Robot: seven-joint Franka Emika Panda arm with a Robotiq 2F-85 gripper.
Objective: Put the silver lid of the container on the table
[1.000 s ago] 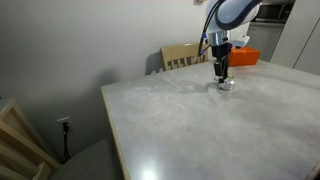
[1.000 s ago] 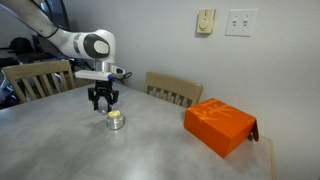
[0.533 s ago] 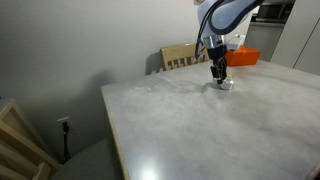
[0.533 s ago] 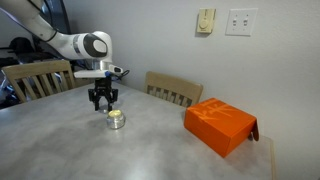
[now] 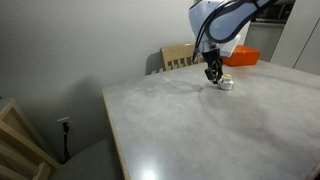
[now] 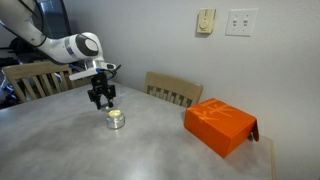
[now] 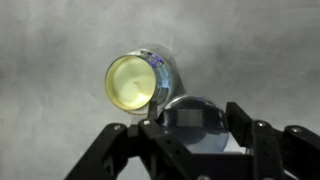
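Next, my gripper should carry the lid down and farther away from the tin.
The container (image 7: 138, 82) is a small round silver tin standing open on the pale marbled table (image 7: 50, 60), with pale yellow contents showing. It also shows in both exterior views (image 5: 227, 84) (image 6: 117, 120). My gripper (image 7: 195, 125) is shut on the silver lid (image 7: 193, 118), a flat round disc held between the two fingers, just beside the tin and above the tabletop. In the exterior views my gripper (image 5: 212, 73) (image 6: 100, 98) hangs a little above the table (image 5: 200, 130) (image 6: 60, 150), next to the tin and off to its side.
An orange rectangular box (image 6: 220, 125) (image 5: 243, 57) lies on the table away from the tin. Wooden chairs (image 6: 172, 90) (image 6: 35, 78) (image 5: 180, 56) stand at the table's far edge. A wooden frame (image 5: 20, 145) stands beside the table near the wall.
My gripper has moved sideways off the top of the tin, taking the lid with it. The tin now stands open and has not moved.
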